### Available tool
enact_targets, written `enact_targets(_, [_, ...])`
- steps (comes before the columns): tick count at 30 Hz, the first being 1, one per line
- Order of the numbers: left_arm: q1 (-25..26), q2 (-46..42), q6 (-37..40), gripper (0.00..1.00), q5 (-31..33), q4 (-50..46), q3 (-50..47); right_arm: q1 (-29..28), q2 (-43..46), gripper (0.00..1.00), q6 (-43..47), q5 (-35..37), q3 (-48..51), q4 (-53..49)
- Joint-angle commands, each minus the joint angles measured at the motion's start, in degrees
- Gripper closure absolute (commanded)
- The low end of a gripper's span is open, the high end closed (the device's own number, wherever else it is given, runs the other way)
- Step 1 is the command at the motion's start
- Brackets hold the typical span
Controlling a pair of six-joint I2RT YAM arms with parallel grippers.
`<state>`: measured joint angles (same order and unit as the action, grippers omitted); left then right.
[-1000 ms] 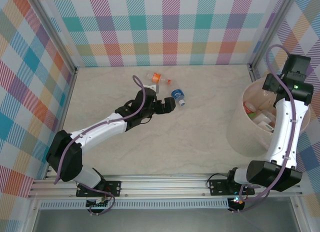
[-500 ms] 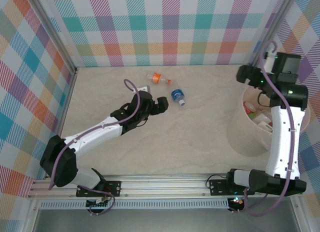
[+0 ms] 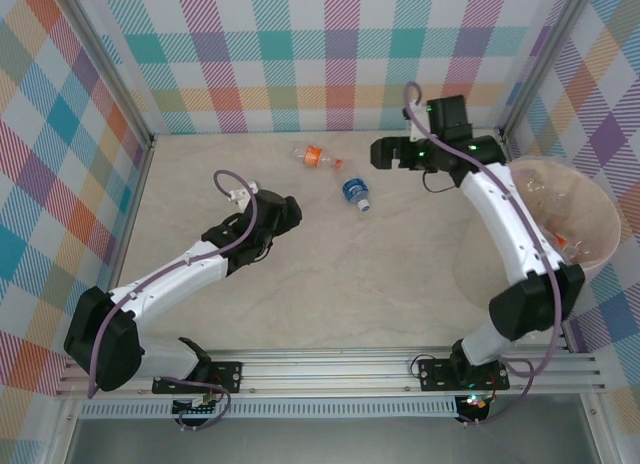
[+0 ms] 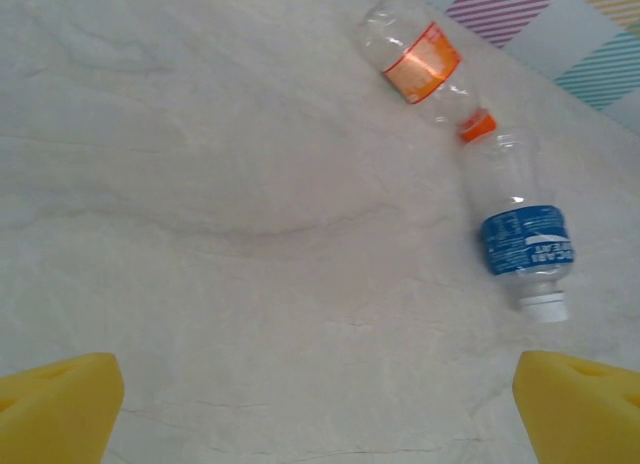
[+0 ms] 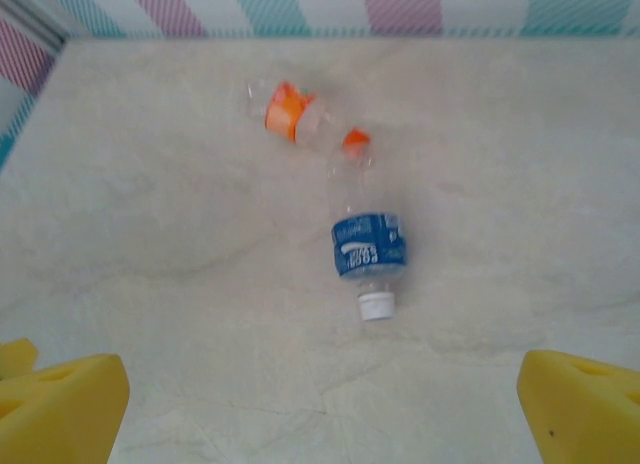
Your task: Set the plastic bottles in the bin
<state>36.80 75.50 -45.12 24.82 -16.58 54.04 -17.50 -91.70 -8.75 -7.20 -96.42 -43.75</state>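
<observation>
The right gripper moves down, away from the bin (image 3: 478, 269), onto the blue bottle's clear body (image 3: 346, 177) beside its label next, since the bottle lies lower, on the table.
Two clear plastic bottles lie on the table at the back middle. One has an orange label (image 3: 314, 156) (image 4: 421, 61) (image 5: 288, 112); the other has a blue label and a white cap (image 3: 354, 192) (image 4: 527, 242) (image 5: 367, 246). The pale pink bin (image 3: 478, 269) stands at the right with several bottles inside. My left gripper (image 3: 288, 212) (image 4: 320, 414) is open and empty, left of and nearer than the blue bottle. My right gripper (image 3: 385, 152) (image 5: 320, 409) is open and empty, hovering just right of the two bottles.
Checked walls close the table at the back and both sides. The metal rail with both arm bases (image 3: 330, 369) runs along the near edge. The right arm's forearm (image 3: 505, 224) passes beside the bin's rim.
The right arm has swung from over the bin leftward to beside the two bottles. The left gripper has drawn back to the left, away from the blue bottle.
</observation>
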Motion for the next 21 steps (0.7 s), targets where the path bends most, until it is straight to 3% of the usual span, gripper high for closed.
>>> enact_targets(1, [-0.41,-1.43,-2.03,0.0,2.29,-1.73,-0.89,-1.42,-4.19,0.0,1.23,-1.65,1.06,3.55])
enact_targets(11, [-0.72,-4.04,-6.33,0.0,8.38,-3.5,-4.33,-5.05,-21.62,0.0,3.18,2.41,-3.65,6.56])
enact_targets(21, [-1.21,-5.61,-5.34,0.0,8.46,-2.23,-6.51,-6.4,-39.0,0.0,1.28,4.31,-19.29,3.37])
